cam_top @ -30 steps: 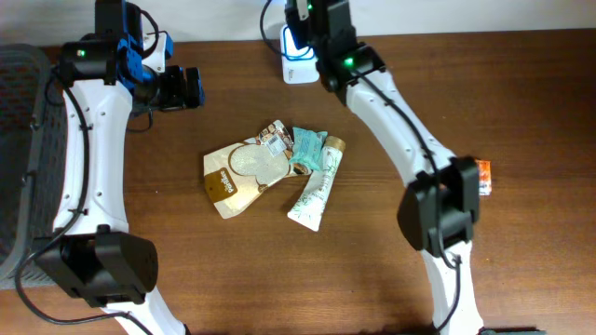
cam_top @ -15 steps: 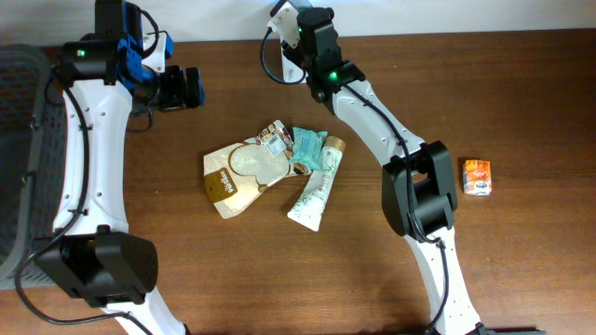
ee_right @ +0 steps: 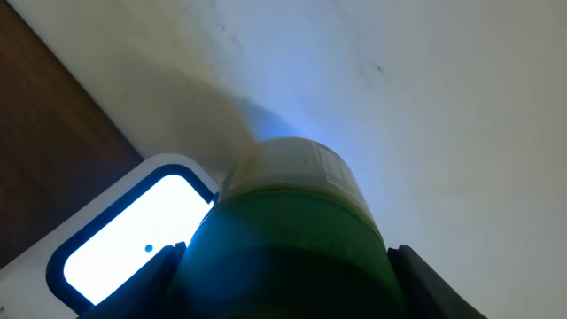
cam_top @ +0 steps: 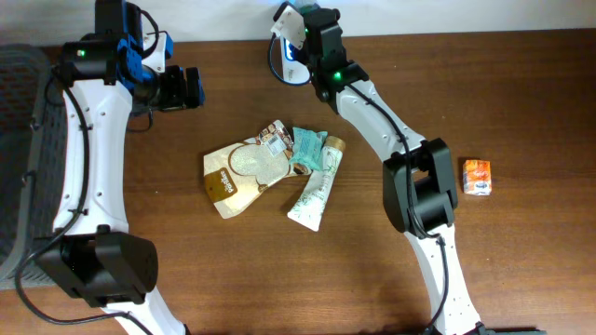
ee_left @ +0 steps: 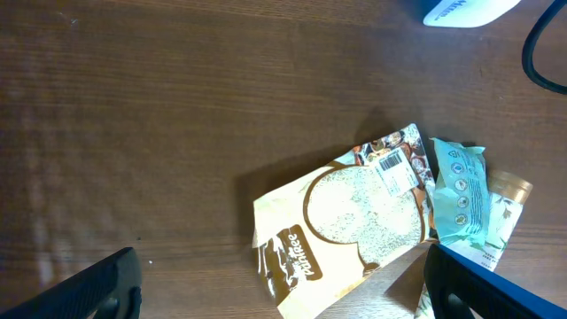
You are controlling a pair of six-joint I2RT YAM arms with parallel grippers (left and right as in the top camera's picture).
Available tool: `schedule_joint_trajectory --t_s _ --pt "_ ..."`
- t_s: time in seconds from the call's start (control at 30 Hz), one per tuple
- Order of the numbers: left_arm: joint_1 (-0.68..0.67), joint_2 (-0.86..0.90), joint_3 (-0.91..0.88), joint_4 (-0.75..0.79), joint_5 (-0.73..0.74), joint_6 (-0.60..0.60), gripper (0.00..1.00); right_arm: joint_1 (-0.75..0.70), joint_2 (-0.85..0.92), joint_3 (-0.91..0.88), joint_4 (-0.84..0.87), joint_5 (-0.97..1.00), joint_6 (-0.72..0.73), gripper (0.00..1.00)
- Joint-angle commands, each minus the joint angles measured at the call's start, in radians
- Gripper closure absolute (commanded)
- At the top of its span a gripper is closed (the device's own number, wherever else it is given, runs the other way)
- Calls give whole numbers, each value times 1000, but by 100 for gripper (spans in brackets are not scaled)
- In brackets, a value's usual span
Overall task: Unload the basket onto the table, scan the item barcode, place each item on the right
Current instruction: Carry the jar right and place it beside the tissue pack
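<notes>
My right gripper moves back and down beside the orange box next to release the container, since that spot lies to the gripper's right in the overhead view.
My right gripper (ee_right: 288, 285) is shut on the item, a container with a dark green cap and pale label (ee_right: 292, 204), which fills the gap between the two fingers. It is held right beside the scanner's glowing white window (ee_right: 124, 232), against the back wall. In the overhead view the item (cam_top: 288, 20) sticks out of the right gripper (cam_top: 298, 26) at the table's far edge, above the scanner (cam_top: 289, 54), which is mostly hidden. My left gripper (cam_top: 192, 88) hangs open and empty over bare wood at the far left; both its fingertips (ee_left: 102, 285) frame the lower edge of its wrist view.
A brown pouch (cam_top: 244, 172) with a barcode label, a teal packet (cam_top: 307, 149) and a pale tube (cam_top: 317, 191) lie piled mid-table. A small orange box (cam_top: 478, 177) sits to the right. A grey basket (cam_top: 19, 140) stands at the left edge.
The right arm has swung its elbow left and brought the item over the scanner, now covering most of it. The left arm has not moved.
</notes>
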Motion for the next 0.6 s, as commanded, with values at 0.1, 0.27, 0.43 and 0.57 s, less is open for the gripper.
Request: schedule_joint_trajectory --t_s 0.1,0.27,0.43,0.57 --pt "3 2 1 -2 10 19 1 -1 6 17 15 16 -12 54" --pt "3 2 1 -2 10 19 1 -1 -19 17 14 16 -11 54" --pt "3 2 1 -2 10 19 1 -1 -121 17 -21 16 69 51" --pt "3 2 1 -2 10 19 1 -1 -255 17 -139 15 174 50"
